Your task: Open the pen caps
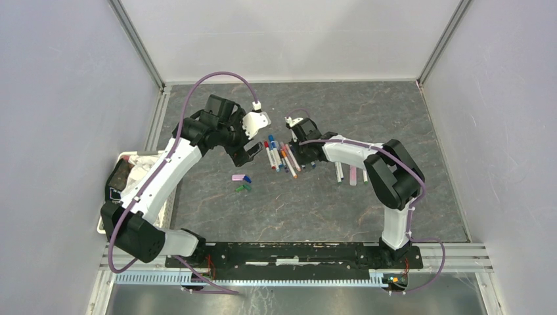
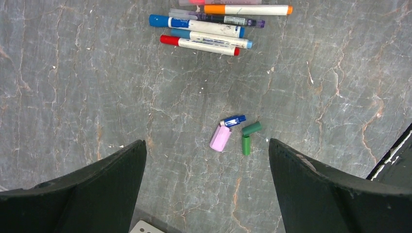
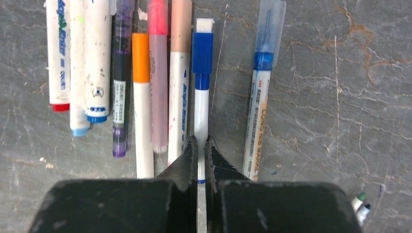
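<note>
I should move my left gripper back and toward my right gripper next, onto the blue cap (image 3: 202, 48). The cap stays free while my right gripper holds the white body of the pen.
Several pens (image 1: 281, 156) lie side by side at the table's middle. My right gripper (image 3: 200, 141) is shut on the white barrel of a thin pen (image 3: 201, 107), whose blue pen cap (image 3: 202, 48) is on at its far end. An orange-capped pen (image 3: 141, 97) and a pink one (image 3: 158, 87) lie just to the left. My left gripper (image 2: 206, 143) hangs open above loose pen caps: a pink one (image 2: 220, 139), a blue one (image 2: 233, 120) and two green ones (image 2: 252, 128). In the top view the left gripper (image 1: 246, 152) is left of the pens and the right gripper (image 1: 293, 146) is at their right side.
Four more pens (image 1: 353, 174) lie under the right arm's forearm. A white basket (image 1: 125, 161) holding a dark object stands at the left edge beside the left arm. Grey walls enclose the table on three sides.
</note>
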{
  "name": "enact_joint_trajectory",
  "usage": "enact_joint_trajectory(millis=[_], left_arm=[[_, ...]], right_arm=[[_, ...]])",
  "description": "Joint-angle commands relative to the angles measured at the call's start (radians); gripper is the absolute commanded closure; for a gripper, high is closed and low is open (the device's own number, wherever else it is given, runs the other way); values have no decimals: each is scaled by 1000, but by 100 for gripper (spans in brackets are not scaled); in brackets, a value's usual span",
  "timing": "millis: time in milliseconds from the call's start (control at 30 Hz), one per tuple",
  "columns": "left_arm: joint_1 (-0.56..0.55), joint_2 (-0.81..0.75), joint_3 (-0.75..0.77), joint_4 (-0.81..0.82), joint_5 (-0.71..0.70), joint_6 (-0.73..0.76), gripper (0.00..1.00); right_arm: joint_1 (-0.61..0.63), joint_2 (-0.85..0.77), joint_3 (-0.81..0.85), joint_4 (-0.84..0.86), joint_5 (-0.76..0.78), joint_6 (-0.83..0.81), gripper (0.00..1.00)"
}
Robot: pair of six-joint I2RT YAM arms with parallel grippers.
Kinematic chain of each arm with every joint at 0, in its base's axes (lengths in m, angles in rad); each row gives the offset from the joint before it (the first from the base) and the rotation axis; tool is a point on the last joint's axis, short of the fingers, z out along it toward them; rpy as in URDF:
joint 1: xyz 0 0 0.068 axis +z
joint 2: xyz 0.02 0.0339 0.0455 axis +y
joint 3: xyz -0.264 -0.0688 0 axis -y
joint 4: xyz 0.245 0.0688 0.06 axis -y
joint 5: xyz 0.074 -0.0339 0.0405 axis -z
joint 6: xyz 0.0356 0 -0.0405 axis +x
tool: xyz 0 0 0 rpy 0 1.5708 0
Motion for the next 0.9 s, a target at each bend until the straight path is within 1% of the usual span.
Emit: enact_joint_trajectory(millis=[0,100,233,333,400,533,600,733,800,867], left_arm=[[2,-35,-19,-9,47,78,0],[2,-50,-36,-10,83,115,0],[2,-60,-55,-9,149,172,0],[2,-70,-81,-2,215,255,0],[2,-79,-103,7,252,302,0],[2,-52,-100,-11,286,404,0],[2,-37,-93,-38,310,452,0],[-9,-17,-81,-142,396,555,0],[-25,-18,-89,-158,405,576,0],[-39,-18,-102,-171,399,594,3]], right_arm=[[-1,-116,61,-48,-16,-26,100],[-2,-173,83,-71,-41,-29,100],[-3,-235,79,-81,-130,-18,100],[-3,-257,70,-83,-327,-12,100],[-3,-250,72,-100,-497,-21,100],[-2,-248,31,-78,-791,-28,100],[-3,-248,11,-61,-884,-36,100],[-2,-241,-15,-11,-1001,-15,100],[2,-231,-14,8,-1046,-5,100],[3,-219,-9,24,-1087,3,100]])
